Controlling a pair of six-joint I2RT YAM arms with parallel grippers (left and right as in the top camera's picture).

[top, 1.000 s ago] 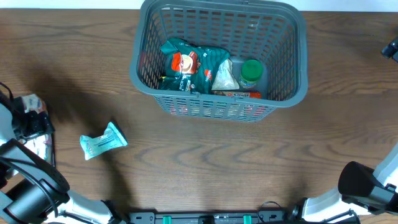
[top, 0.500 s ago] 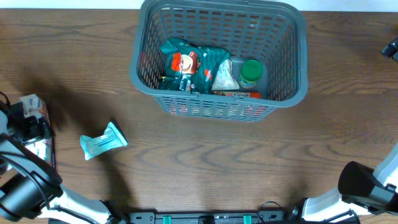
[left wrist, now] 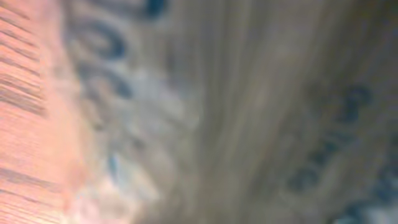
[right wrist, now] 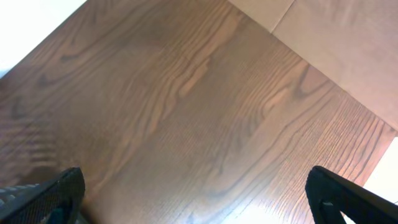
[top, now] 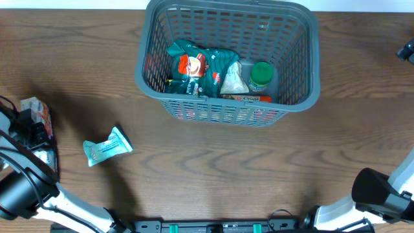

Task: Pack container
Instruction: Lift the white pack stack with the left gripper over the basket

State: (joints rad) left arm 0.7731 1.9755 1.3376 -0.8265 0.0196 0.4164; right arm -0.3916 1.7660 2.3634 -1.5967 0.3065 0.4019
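My left gripper is holding the white packet, still outside the basket. Next it needs to go up, swing right over the basket's clear pouch and jar, go down and let go of the packet.
The container, a dark grey slotted basket, stands at the table's far middle. In it lie a green snack bag, a clear pouch and a green-lidded jar. At the table's left edge my left gripper is shut on a white and pink packet. That packet fills the left wrist view as a blur and hides the fingers. A teal packet lies on the wood to the right of that gripper. My right gripper stands open over bare wood.
The right arm's base sits at the near right corner. A dark part pokes in at the right edge. The right wrist view shows the table's far edge with pale floor beyond it.
The left gripper has shut on the white and pink packet, which has barely shifted. The teal packet, the basket and the right arm have not moved.
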